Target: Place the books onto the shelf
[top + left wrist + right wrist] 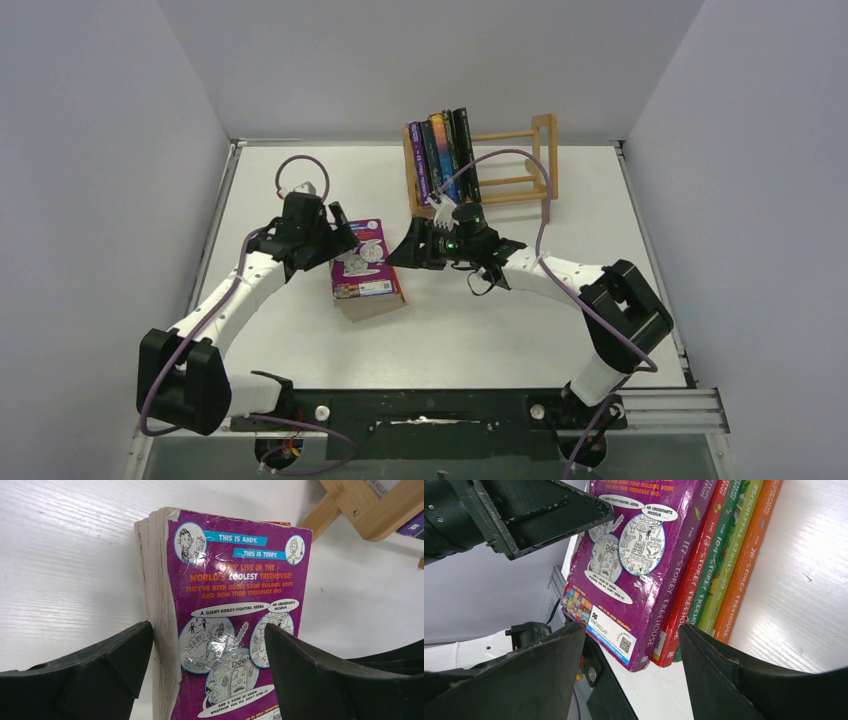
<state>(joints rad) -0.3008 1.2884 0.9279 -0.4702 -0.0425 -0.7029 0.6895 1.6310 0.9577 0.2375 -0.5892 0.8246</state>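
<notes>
The right gripper moves down onto the purple book's spine edge (393, 274) (664, 611) next, just below its open fingers, because this book is at the top of the stack.
A stack of books (366, 272) lies flat on the table, purple cartoon cover on top. My left gripper (338, 246) is open at the stack's left side; in the left wrist view the left gripper (207, 645) straddles the purple book (235, 605) without touching it. My right gripper (402, 250) is open at the stack's right side; in its own view the right gripper (631, 630) has the purple book's corner (639, 580) between its fingers, above red, green and orange spines (724, 555). Several books (441, 160) stand at the left end of the shelf (545, 150).
The shelf stands at the back of the white table (600, 220), its right half holding no books. Grey walls close in the left, right and back. A wooden shelf leg (360, 505) shows beyond the stack. The left gripper's finger (549, 510) crosses the right wrist view.
</notes>
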